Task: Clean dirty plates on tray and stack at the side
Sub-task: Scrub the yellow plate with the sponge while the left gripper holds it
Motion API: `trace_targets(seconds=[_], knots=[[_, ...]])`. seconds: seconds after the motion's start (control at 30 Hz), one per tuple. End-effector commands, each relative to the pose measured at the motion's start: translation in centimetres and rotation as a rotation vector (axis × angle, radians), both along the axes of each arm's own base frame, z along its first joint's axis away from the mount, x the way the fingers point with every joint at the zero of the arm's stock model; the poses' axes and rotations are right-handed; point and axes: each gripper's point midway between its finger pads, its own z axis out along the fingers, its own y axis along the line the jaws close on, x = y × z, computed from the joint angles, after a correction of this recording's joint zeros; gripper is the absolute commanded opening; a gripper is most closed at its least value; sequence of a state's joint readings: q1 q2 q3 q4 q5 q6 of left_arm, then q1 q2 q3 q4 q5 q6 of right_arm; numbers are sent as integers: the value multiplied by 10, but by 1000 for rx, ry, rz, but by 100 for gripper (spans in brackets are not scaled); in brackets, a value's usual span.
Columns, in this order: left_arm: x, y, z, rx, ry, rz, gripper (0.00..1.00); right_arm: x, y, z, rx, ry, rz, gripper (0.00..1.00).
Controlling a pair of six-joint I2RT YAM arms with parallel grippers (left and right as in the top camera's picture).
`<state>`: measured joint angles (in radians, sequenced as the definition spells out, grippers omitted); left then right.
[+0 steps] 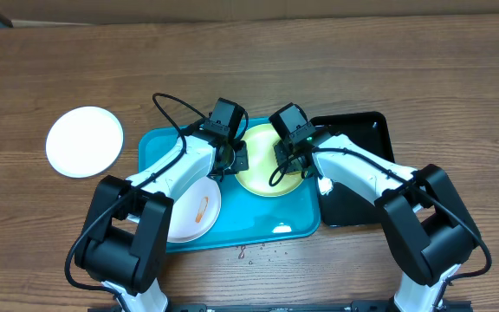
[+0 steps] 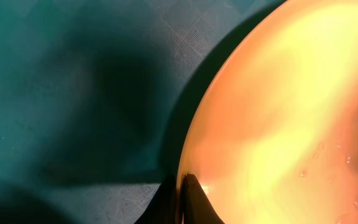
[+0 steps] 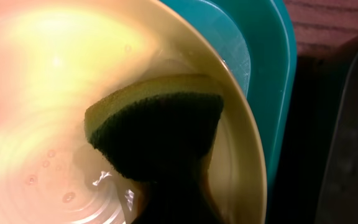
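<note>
My right gripper needs to sweep across the plate, then lift and lower the sponge (image 3: 157, 127) into the black tray and let go of it, because there is free room in the tray.
The pale yellow-green plate (image 1: 262, 173) lies on the turquoise tray (image 1: 258, 221), at its back right. My left gripper (image 1: 239, 156) is shut on this plate's left rim (image 2: 188, 186); the plate fills the right of the left wrist view (image 2: 278, 124). My right gripper (image 1: 286, 160) is shut on a yellow-and-green sponge (image 3: 157, 127) and presses it on the wet plate (image 3: 55, 93). A white plate with an orange smear (image 1: 196, 208) lies on the tray's left part. Another white plate (image 1: 84, 141) lies on the table at the left, off the tray.
A glossy black tray (image 1: 358, 173) sits right of the turquoise tray, under my right arm. Small drops (image 1: 249, 251) lie on the wooden table in front of the tray. The tray's right rim (image 3: 278, 93) shows next to the plate.
</note>
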<state>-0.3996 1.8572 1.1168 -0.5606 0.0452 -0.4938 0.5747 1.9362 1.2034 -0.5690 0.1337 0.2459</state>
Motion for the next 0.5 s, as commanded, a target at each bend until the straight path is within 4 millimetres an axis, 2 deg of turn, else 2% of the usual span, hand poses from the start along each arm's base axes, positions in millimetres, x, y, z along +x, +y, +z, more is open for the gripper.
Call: trace_targets(seconds=[0.0, 0.17, 0.3, 0.4, 0.47], knots=[[-21, 4, -22, 31, 77, -36, 4, -23, 11, -34, 74, 148, -26, 4], [-21, 4, -22, 31, 77, -36, 4, -40, 40, -39, 226, 245, 18, 4], [-20, 4, -22, 32, 77, -36, 4, -49, 53, -36, 297, 292, 47, 4], [-21, 4, -22, 31, 77, -36, 4, -56, 68, -25, 390, 339, 93, 4], [-21, 4, -22, 31, 77, -36, 4, -49, 74, -9, 450, 338, 104, 4]])
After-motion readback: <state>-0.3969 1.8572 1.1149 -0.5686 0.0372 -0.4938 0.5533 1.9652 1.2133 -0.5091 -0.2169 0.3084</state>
